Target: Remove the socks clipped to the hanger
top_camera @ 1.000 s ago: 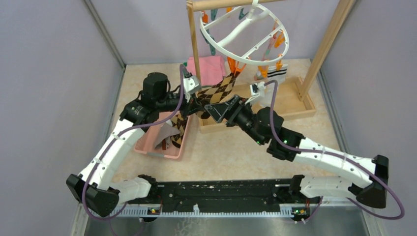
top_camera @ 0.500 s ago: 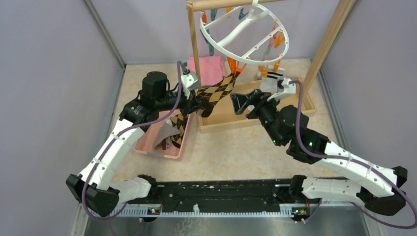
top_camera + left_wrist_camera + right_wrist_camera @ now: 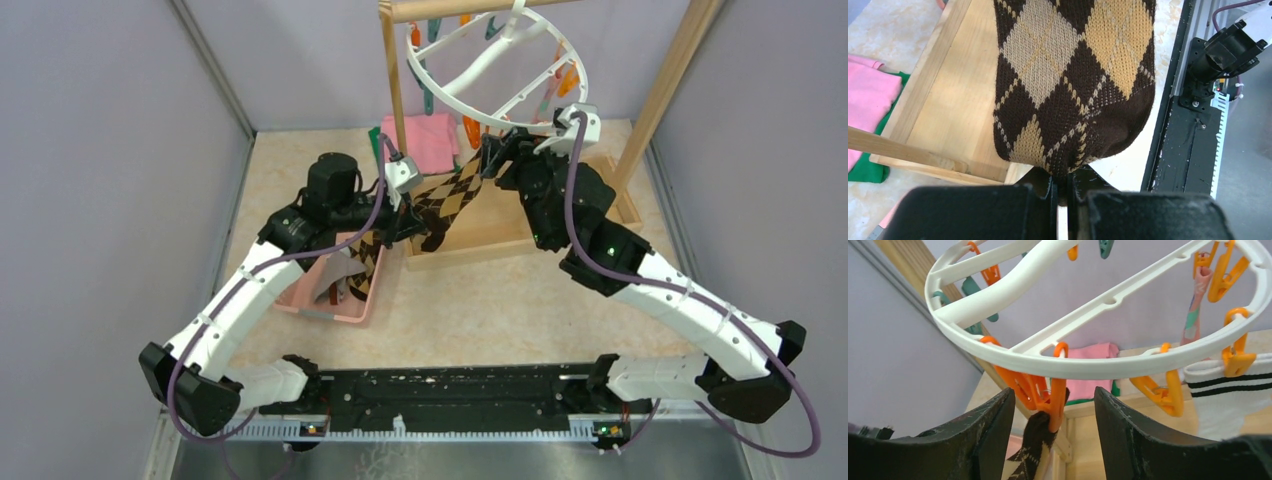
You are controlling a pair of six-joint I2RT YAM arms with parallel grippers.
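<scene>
I will pull my left gripper left in the top view and down over the pink basket (image 3: 334,279) to release this one, as it already holds argyle socks.
A brown-and-tan argyle sock (image 3: 452,196) stretches from an orange clip (image 3: 1056,399) on the white ring hanger (image 3: 497,72) down to my left gripper (image 3: 406,216). That gripper (image 3: 1062,189) is shut on the sock's toe (image 3: 1073,85). My right gripper (image 3: 1053,393) is open just under the ring (image 3: 1088,365), one finger on each side of the clip that pinches the sock's dark cuff (image 3: 1036,444), touching neither. From above, the right gripper (image 3: 490,153) sits at the ring's near edge. A white sock with black-striped cuff (image 3: 1228,392) hangs from another orange clip to the right.
A pink basket (image 3: 318,300) on the left holds more argyle socks (image 3: 366,262). The wooden rack's post (image 3: 394,90) and base tray (image 3: 520,232) stand behind the stretched sock. Folded pink cloth (image 3: 430,135) and green cloth (image 3: 868,169) lie at the back. Grey walls close both sides.
My right arm swung from beside the sock's middle up and back to the hanger's clip, its jaws opening wider and then narrowing. The left gripper shifted slightly right, keeping hold of the sock.
</scene>
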